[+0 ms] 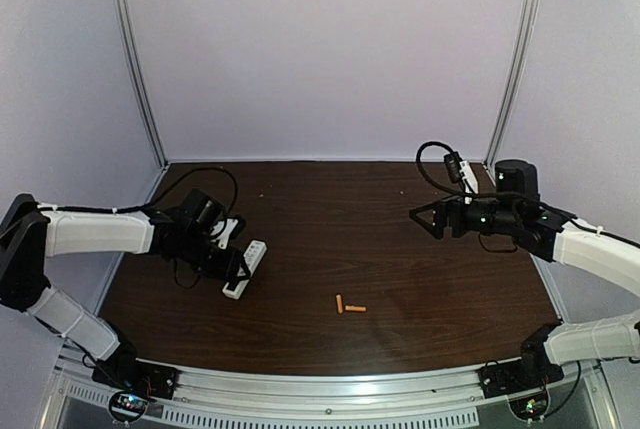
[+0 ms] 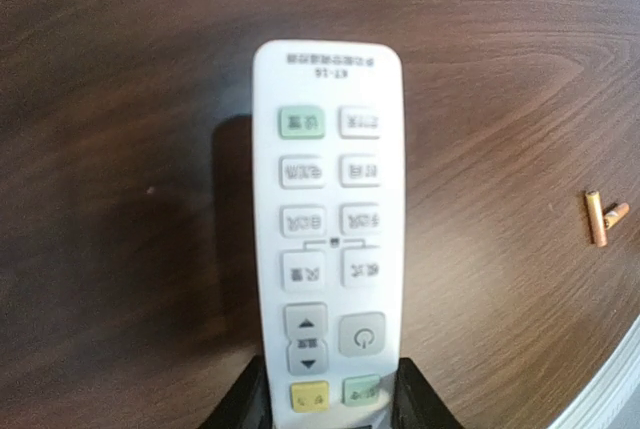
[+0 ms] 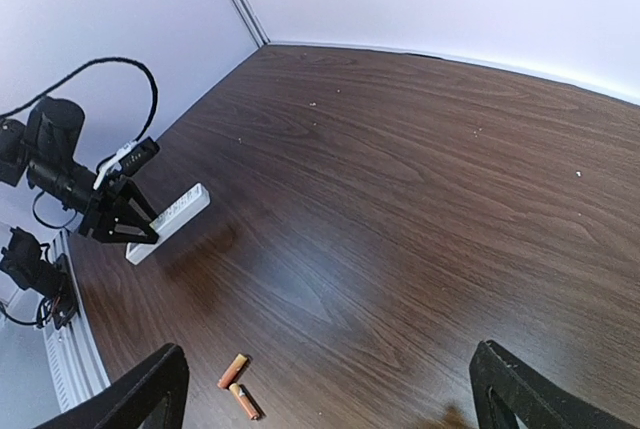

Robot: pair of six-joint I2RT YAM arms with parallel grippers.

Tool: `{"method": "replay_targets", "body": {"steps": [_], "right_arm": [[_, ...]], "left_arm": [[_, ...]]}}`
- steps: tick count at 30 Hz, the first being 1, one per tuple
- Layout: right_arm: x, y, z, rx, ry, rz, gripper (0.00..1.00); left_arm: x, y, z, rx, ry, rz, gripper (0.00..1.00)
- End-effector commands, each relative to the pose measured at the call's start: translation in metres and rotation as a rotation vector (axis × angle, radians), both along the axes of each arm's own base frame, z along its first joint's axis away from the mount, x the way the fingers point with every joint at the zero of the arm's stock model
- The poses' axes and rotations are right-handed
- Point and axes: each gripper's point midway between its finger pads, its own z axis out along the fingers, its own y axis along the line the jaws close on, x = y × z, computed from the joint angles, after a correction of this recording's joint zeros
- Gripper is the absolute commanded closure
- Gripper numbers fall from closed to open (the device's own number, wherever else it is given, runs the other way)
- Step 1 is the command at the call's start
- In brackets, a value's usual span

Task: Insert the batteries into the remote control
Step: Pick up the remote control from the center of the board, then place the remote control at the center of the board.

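My left gripper is away from the batteries, so it should swing toward them and down next, releasing the remote control (image 1: 256, 252) on the bare tabletop just beyond them.
My left gripper (image 1: 232, 269) is shut on the near end of the white remote control (image 1: 256, 252), at the table's left. In the left wrist view the remote control (image 2: 330, 179) faces button side up between my fingers (image 2: 245, 404), and its shadow falls on the table to its left. The battery bay is hidden. Two orange batteries (image 1: 340, 303) (image 1: 356, 308) lie touching at the table's middle front; they also show in the left wrist view (image 2: 596, 219) and the right wrist view (image 3: 232, 371). My right gripper (image 1: 425, 219) is open and empty above the right side, far from them.
The dark wooden table (image 1: 380, 249) has white walls at the back and sides and a metal rail (image 1: 330, 389) along its near edge. A black cable (image 1: 440, 164) loops above the right wrist.
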Motion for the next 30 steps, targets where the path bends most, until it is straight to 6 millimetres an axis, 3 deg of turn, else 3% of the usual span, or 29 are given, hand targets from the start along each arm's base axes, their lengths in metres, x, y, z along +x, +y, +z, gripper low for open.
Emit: {"method": "replay_targets", "body": {"steps": [1,5,10,14,23,30], "right_arm": [[0.0,0.003,-0.007,-0.076,-0.02,-0.01,0.0],[-0.003,0.006,-0.003,-0.081,-0.029,0.0,0.0],[-0.007,0.006,0.006,-0.07,-0.044,0.008,0.0],[-0.011,0.007,0.01,-0.07,-0.045,0.014,0.0],[-0.021,0.013,0.018,-0.072,-0.053,0.037,0.0],[-0.027,0.014,0.024,-0.092,-0.068,0.05,0.0]], "left_arm": [[0.006,-0.033,0.015,-0.003,-0.06,-0.197,0.75],[0.014,-0.055,0.007,0.055,-0.057,-0.316,0.75],[0.044,-0.092,0.013,0.051,-0.096,-0.475,0.75],[0.059,-0.113,0.004,0.111,-0.09,-0.599,0.75],[0.046,-0.159,-0.029,0.185,-0.074,-0.877,0.75],[0.043,-0.182,-0.039,0.2,-0.095,-0.99,0.73]]}}
